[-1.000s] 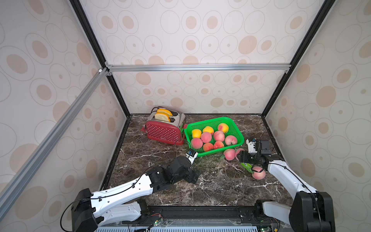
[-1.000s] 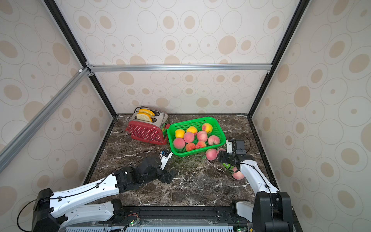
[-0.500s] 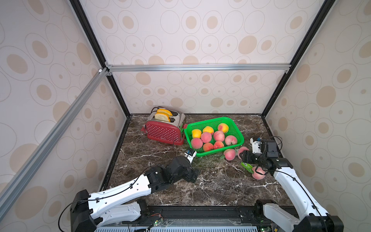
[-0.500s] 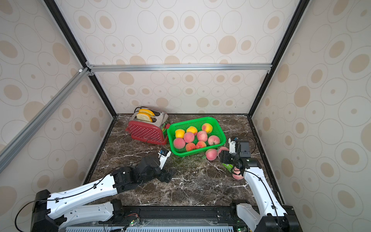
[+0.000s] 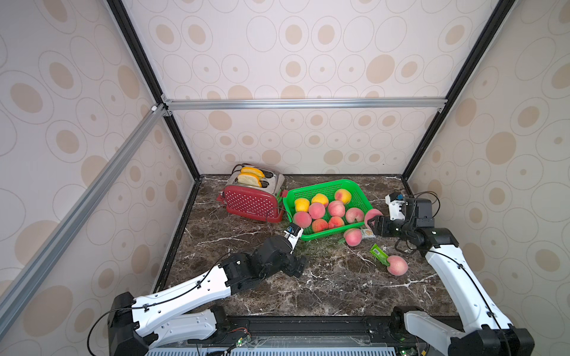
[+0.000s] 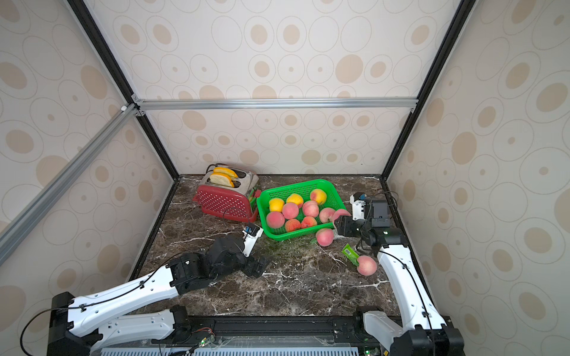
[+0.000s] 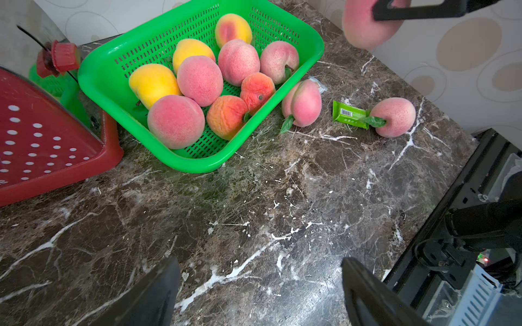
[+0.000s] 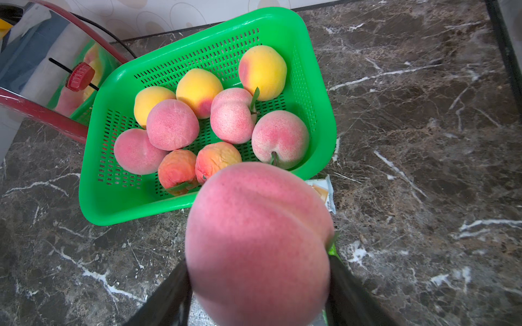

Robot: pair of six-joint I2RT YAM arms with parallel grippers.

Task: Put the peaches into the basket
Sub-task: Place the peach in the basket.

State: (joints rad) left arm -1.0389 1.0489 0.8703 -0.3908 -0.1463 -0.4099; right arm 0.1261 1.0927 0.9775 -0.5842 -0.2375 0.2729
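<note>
The gap beside the corner yellow peach is outward of my right gripper and below it. My right gripper needs to move outward and down over the gap next and release.
The green basket (image 5: 320, 187) stands at the back of the marble table and holds several peaches, pink, orange-red and yellow. My right gripper (image 5: 372, 220) hangs just off the basket's right end, above the table, shut on a pink peach (image 8: 258, 242) that fills the space between its fingers. Two more pink peaches lie on the table, one (image 5: 352, 236) against the basket's near right corner and one (image 5: 397, 265) nearer the front right. My left gripper (image 7: 260, 271) is open over bare marble in front of the basket, holding nothing.
A red dotted toaster (image 5: 251, 202) with bread slices stands left of the basket, touching it. A green wrapper (image 5: 378, 254) lies beside the front right peach. A pale wrapper (image 8: 324, 194) lies by the basket's corner. Enclosure walls close in on three sides.
My right gripper has risen with the pink peach and moved toward the basket's right end. The left arm has hardly shifted.
</note>
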